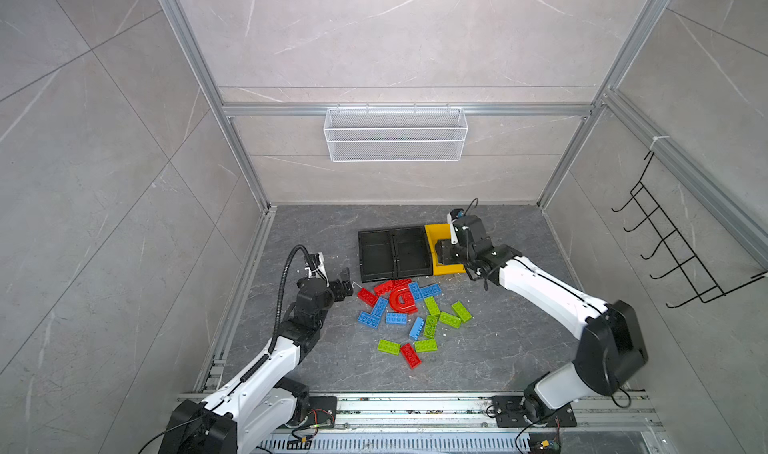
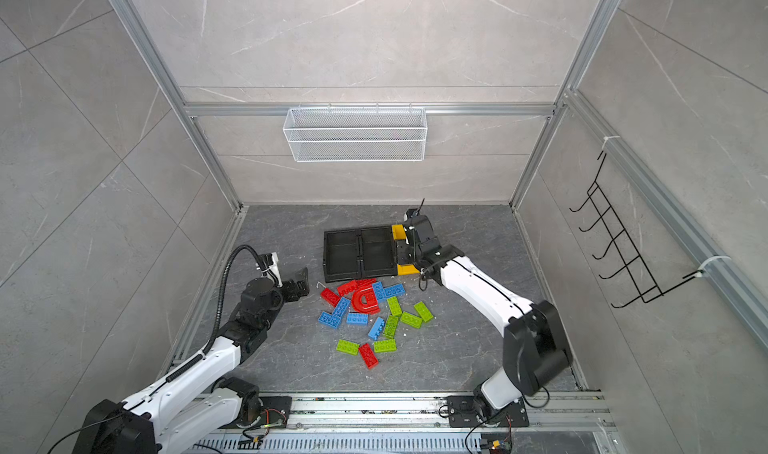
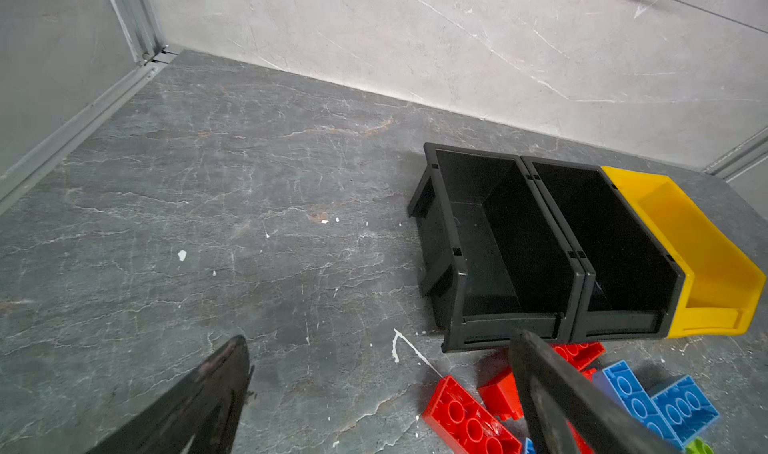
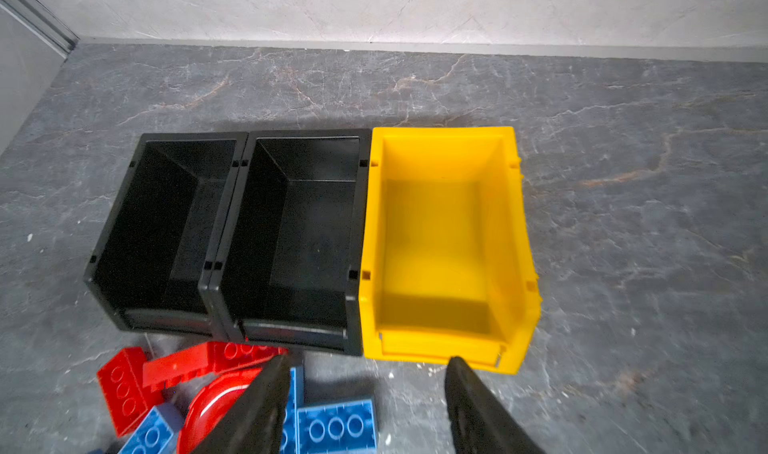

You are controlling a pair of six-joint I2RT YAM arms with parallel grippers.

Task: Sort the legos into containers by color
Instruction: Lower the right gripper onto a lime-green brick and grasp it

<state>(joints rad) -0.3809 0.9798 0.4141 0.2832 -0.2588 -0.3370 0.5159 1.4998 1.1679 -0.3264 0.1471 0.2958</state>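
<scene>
The green brick at the heap's edge (image 1: 461,310) has bare floor open beside it, so my right gripper will next move back from the yellow bin (image 1: 436,233) and down onto that brick.
Red, blue and lime green legos lie heaped on the dark floor, among them a red arch (image 1: 401,300), a blue brick (image 4: 336,425) and a green brick (image 1: 432,306). Behind the heap three containers stand side by side: a black bin (image 1: 374,254), a second black bin (image 1: 411,250) and a yellow bin (image 1: 436,233), all empty in the right wrist view. My left gripper (image 1: 347,285) (image 3: 382,337) is open, just left of the heap, near a red brick (image 3: 469,423). My right gripper (image 1: 441,253) (image 4: 369,360) hangs open over the yellow bin's (image 4: 440,134) front edge, holding nothing.
A white wire basket (image 1: 395,134) hangs on the back wall. A black hook rack (image 1: 665,244) is fixed to the right wall. Aluminium rails (image 1: 415,406) run along the front edge by both arm bases. Bare floor lies left of the bins.
</scene>
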